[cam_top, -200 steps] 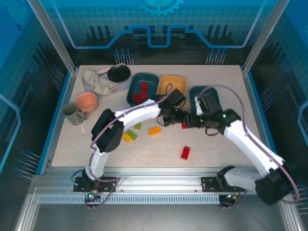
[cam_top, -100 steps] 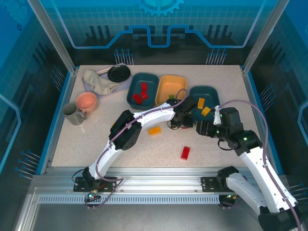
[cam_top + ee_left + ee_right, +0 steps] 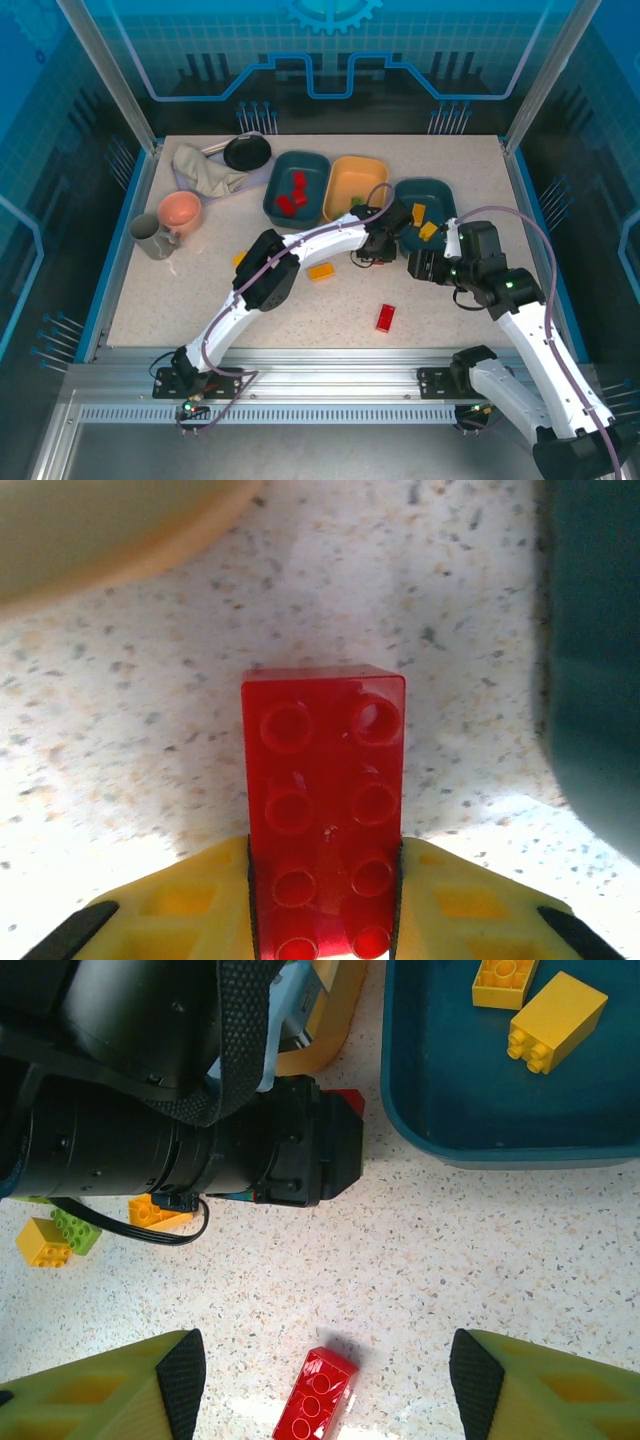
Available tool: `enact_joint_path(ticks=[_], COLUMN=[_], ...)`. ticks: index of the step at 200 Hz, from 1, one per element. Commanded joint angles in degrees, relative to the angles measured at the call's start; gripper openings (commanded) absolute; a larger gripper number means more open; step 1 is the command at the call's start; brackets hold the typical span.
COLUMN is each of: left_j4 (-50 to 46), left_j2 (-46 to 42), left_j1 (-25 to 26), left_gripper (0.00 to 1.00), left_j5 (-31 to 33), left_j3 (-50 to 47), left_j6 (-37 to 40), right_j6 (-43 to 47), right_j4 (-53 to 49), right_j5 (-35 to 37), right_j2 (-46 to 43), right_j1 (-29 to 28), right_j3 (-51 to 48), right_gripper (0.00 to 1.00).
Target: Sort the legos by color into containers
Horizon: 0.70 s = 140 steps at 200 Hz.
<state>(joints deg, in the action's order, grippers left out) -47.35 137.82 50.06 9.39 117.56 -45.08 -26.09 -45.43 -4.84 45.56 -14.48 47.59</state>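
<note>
My left gripper will go up, move past the yellow-orange tub (image 3: 357,185) and go down to release its brick beside the red bricks, because one teal tub holds those red bricks.
My left gripper (image 3: 378,252) reaches between the yellow-orange tub (image 3: 357,185) and the right teal tub (image 3: 436,192). It is shut on a red oblong brick (image 3: 323,790) that lies over the speckled table, with yellow fingers (image 3: 170,905) on both sides. My right gripper (image 3: 318,1385) hangs open above another red brick (image 3: 318,1398), also seen on the table (image 3: 386,317). The right teal tub (image 3: 470,1080) holds two yellow bricks (image 3: 556,1020). Red bricks (image 3: 293,192) lie in the left teal tub (image 3: 275,205). An orange brick (image 3: 321,271) lies loose.
The left arm's black wrist (image 3: 200,1130) crosses just ahead of my right gripper. A yellow brick (image 3: 40,1242) and a green brick (image 3: 76,1228) lie beside it. A pink bowl (image 3: 180,210), mug (image 3: 148,237), cloth (image 3: 205,170) and black pan (image 3: 247,152) sit at the back left.
The right arm has drawn back to the right, away from the left gripper. The left arm has stretched further right towards the gap between the tubs, then dropped towards the table.
</note>
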Motion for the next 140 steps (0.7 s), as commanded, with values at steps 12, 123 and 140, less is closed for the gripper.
enact_joint_path(ticks=[12,123,140], left_j4=[-2.05,-0.12,1.13], left_j2=[-12.21,-25.34,-19.40], left_j1=[0.15,-23.01,-26.60], left_gripper=[0.22,0.23,0.23], left_j5=[4.63,-3.56,-7.21], left_j3=[-8.22,-14.38,-8.93], left_j6=[-0.93,5.77,6.79], right_j6=[1.91,2.29,1.76], right_j4=[1.40,16.46,17.54], right_j5=[-1.98,-9.27,-8.74], right_j2=[1.44,15.70,18.51], right_j1=[1.11,-9.33,-10.24], right_j3=[3.69,8.81,10.50], right_gripper=[0.68,0.69,0.69])
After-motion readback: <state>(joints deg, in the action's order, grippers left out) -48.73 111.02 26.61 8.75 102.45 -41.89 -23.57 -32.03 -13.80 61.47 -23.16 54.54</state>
